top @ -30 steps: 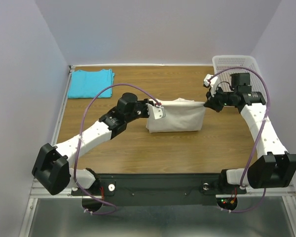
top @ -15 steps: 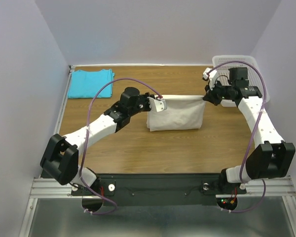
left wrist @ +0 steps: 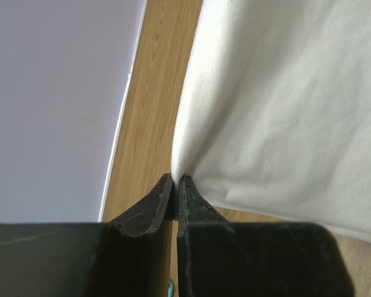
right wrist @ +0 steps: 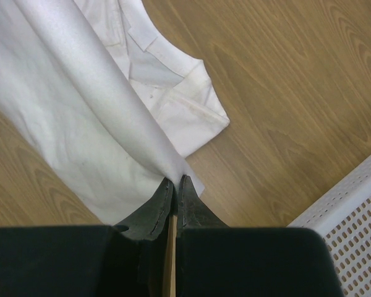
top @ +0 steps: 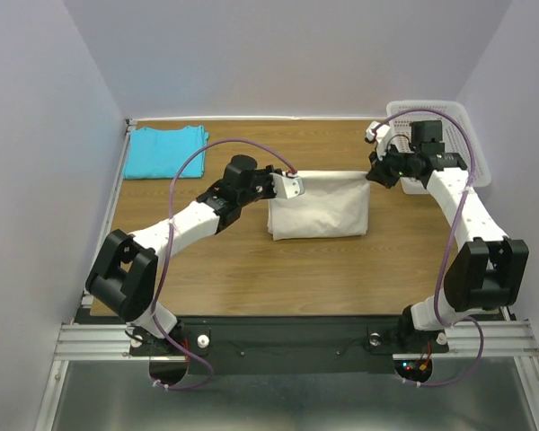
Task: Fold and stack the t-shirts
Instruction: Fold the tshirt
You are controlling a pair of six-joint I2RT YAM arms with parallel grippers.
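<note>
My right gripper takes its pinched corner outward and down over the cream t-shirt's seamed shoulder [right wrist: 195, 117] next and lets it go. That shoulder sticks out past the held edge.
The cream t-shirt [top: 319, 208] is stretched between both grippers over the middle of the table, its lower part resting on the wood. My left gripper [top: 280, 182] is shut on its left top corner; the left wrist view shows the cloth [left wrist: 284, 105] pinched at the tips of the gripper [left wrist: 175, 177]. My right gripper [top: 374, 176] is shut on the right top corner, and in the right wrist view the fabric [right wrist: 80, 117] runs into the tips of the gripper [right wrist: 175, 179]. The turquoise t-shirt [top: 165, 150] lies folded at the far left corner.
A white perforated basket [top: 449, 121] stands at the far right corner, just behind the right arm; its rim [right wrist: 352, 223] shows in the right wrist view. Walls close off the table at the back and on both sides.
Both grippers have carried the top edge of the cream t-shirt away from the arm bases, toward the back of the table. The hanging cloth followed. Both grips held.
</note>
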